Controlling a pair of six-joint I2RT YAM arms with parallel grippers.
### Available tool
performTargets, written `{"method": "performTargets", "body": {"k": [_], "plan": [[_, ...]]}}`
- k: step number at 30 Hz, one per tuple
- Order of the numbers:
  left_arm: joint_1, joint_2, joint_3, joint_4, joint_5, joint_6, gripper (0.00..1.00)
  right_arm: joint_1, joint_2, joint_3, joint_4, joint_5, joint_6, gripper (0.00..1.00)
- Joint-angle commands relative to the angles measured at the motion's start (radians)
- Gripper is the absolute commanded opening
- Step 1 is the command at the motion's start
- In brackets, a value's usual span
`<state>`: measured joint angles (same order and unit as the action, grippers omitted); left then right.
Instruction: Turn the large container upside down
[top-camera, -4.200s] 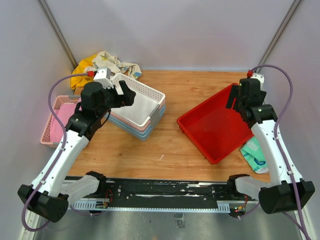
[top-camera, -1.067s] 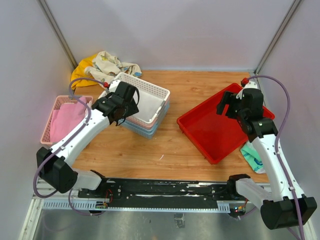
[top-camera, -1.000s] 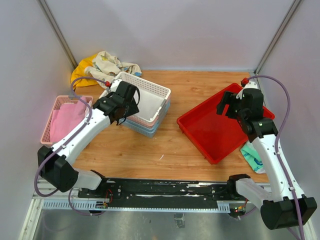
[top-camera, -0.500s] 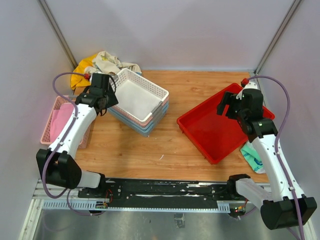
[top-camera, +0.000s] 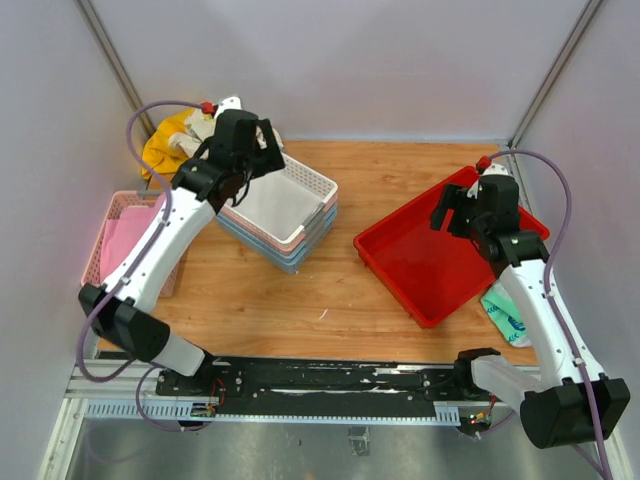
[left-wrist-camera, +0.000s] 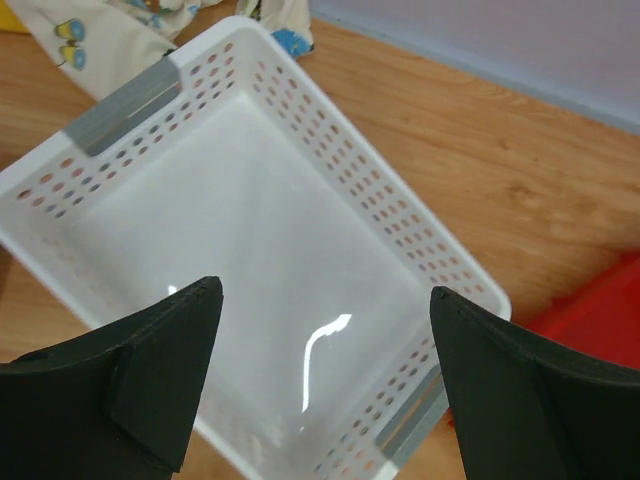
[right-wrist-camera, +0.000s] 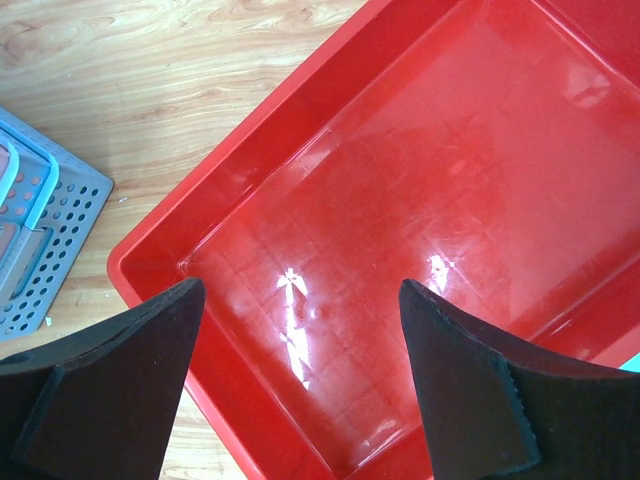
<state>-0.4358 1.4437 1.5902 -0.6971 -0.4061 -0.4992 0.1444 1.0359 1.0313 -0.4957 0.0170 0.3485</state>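
I will lower my left gripper from its raised spot onto the white basket's long far rim (top-camera: 312, 170) (left-wrist-camera: 368, 157), because the bare table beyond that side of the basket leaves room for a finger.
The large container (top-camera: 425, 258) is a bright red rectangular bin standing open side up on the right of the wooden table, empty inside (right-wrist-camera: 420, 210). My right gripper (top-camera: 452, 212) hovers above the bin's far right part, open, with nothing between its fingers (right-wrist-camera: 300, 390). My left gripper (top-camera: 262, 150) is raised over the far end of the white perforated basket (top-camera: 278, 202), open and empty (left-wrist-camera: 320, 380). The white basket (left-wrist-camera: 250, 270) fills most of the left wrist view.
The white basket sits stacked on pink and blue baskets (top-camera: 285, 255). A pink basket (top-camera: 118, 240) with a pink cloth lies at the left edge. Yellow and patterned cloths (top-camera: 175, 135) are bunched at the back left. A green-printed packet (top-camera: 510, 310) lies right of the red bin.
The left arm swung from the basket's left side up to its far end and its gripper stayed open. The right arm moved a little to the left and front, its gripper sinking and turning slightly, and the red bin stayed put.
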Motion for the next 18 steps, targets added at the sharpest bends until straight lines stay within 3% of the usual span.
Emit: {"method": "performTargets", "body": {"k": [1,6,11,18], "plan": [[-0.025,0.183,0.124,0.022,-0.051,-0.125,0.9,0.011,-0.002,0.007,0.001,-0.028,0.021,0.8],[-0.07,0.378,0.294,0.017,-0.118,-0.222,0.93,0.009,-0.031,0.005,-0.017,-0.012,0.011,0.8],[-0.071,0.471,0.329,0.013,-0.148,-0.265,0.91,0.009,-0.05,0.0,-0.028,0.01,-0.005,0.8],[-0.07,0.478,0.233,0.003,-0.135,-0.242,0.7,0.01,-0.035,0.0,-0.032,0.001,-0.006,0.8]]}}
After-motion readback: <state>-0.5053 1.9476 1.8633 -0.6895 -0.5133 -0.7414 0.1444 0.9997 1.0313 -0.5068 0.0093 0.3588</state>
